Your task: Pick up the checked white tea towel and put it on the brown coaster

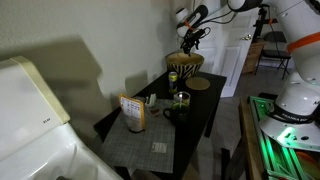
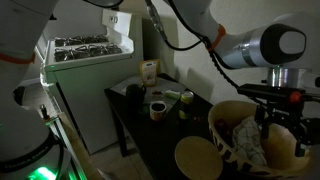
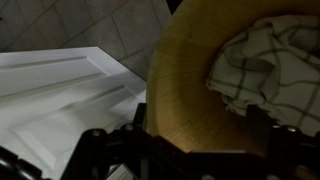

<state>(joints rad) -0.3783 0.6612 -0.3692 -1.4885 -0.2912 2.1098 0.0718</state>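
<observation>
The gripper comes from the rim of the basket down inside onto the towel's top [image 2: 248, 138] [image 3: 270, 66] next.
The checked white tea towel [image 3: 262, 62] lies crumpled inside a round tan basket [image 3: 185, 80] at the end of the black table. It also shows in an exterior view [image 2: 250, 135]. The brown coaster [image 2: 197, 158] lies flat on the table beside the basket and is bare; it also shows in an exterior view [image 1: 200, 84]. My gripper [image 2: 280, 112] hangs open and empty above the basket [image 1: 185, 62], apart from the towel. In the wrist view its dark fingers [image 3: 195, 145] frame the basket's rim, with the towel to the upper right.
On the black table [image 1: 195, 120] stand a cup [image 2: 157, 108], a drink can [image 1: 176, 110], a small box [image 1: 132, 112] and a grey placemat [image 1: 145, 145]. A white appliance [image 2: 85, 70] stands beside the table. A white door [image 3: 60, 90] is beside the gripper.
</observation>
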